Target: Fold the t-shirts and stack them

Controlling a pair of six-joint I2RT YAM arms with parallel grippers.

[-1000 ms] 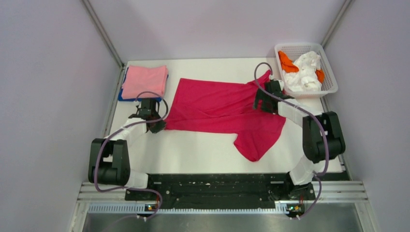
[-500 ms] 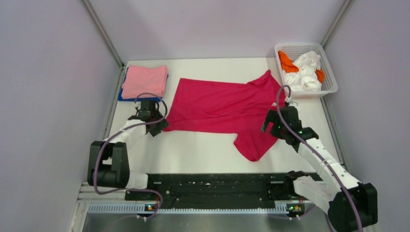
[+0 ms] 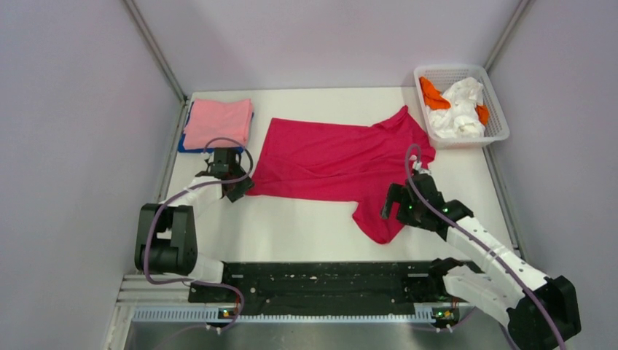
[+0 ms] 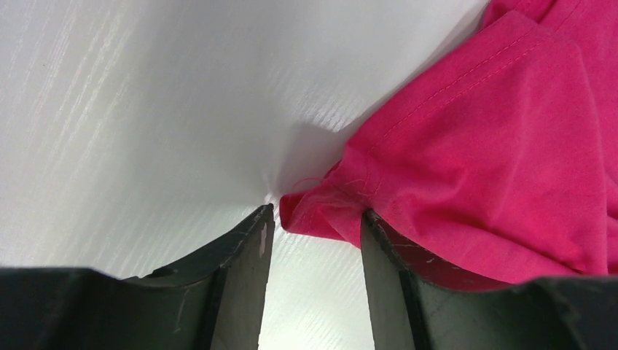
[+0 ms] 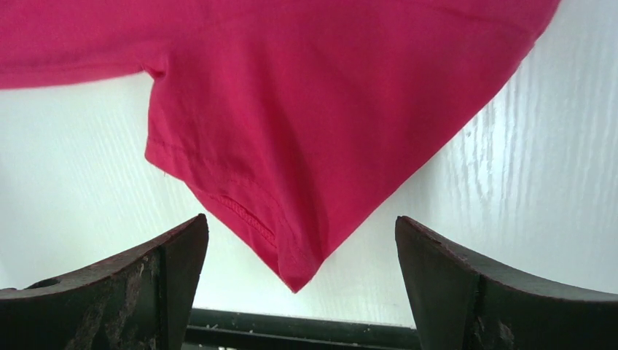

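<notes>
Cloth lies between my left gripper's fingers, so next I will keep it low at the red shirt's near corner (image 3: 253, 192) (image 4: 322, 211) on the pink shirt's side and close it.
The crimson-red t-shirt (image 3: 331, 157) lies spread across the middle of the table, one sleeve (image 3: 379, 222) pointing toward the near edge. The light pink t-shirt (image 3: 217, 120) lies folded at the far left on the blue one (image 3: 186, 144), which shows only as an edge. My left gripper (image 3: 237, 189) is open at the red shirt's near-left corner. In the left wrist view that corner (image 4: 328, 208) lies at the tips of my left gripper (image 4: 315, 211). My right gripper (image 3: 393, 206) is wide open over the sleeve. In the right wrist view the sleeve tip (image 5: 295, 273) lies between the jaws of my right gripper (image 5: 300, 219).
A white basket (image 3: 498, 120) at the far right corner holds white and orange cloths (image 3: 455, 106). Grey walls close in both sides of the table. The black base rail (image 3: 328, 281) runs along the near edge, just beyond the sleeve tip.
My right arm has swung from the shirt's far right corner by the basket down to the near sleeve. My left gripper has stayed at the near-left corner.
</notes>
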